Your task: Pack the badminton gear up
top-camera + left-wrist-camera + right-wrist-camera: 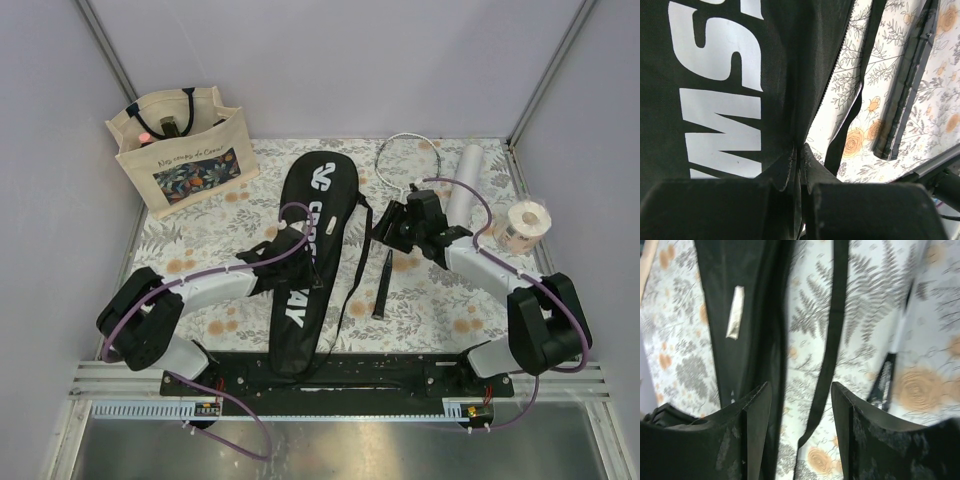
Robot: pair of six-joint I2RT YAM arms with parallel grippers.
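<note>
The racket's thin shaft lies below my right gripper and to its right in the wrist view, so the gripper moves from above the strap down onto it next.
The black cover, lettered "CROSSWAY", lies lengthwise in the middle of the table. My left gripper is shut on its right edge; in the left wrist view the fabric of the cover is pinched between the jaws. A white-framed racket lies right of the cover, its dark handle pointing toward me. Over its shaft hangs my right gripper, open. In the right wrist view the jaws stand apart above the cover's black strap, holding nothing. The white tube lies at the back right.
A beige floral tote bag stands at the back left. A pale tape roll sits near the right wall, beside the tube. A flowered cloth covers the table. Walls close in on three sides.
</note>
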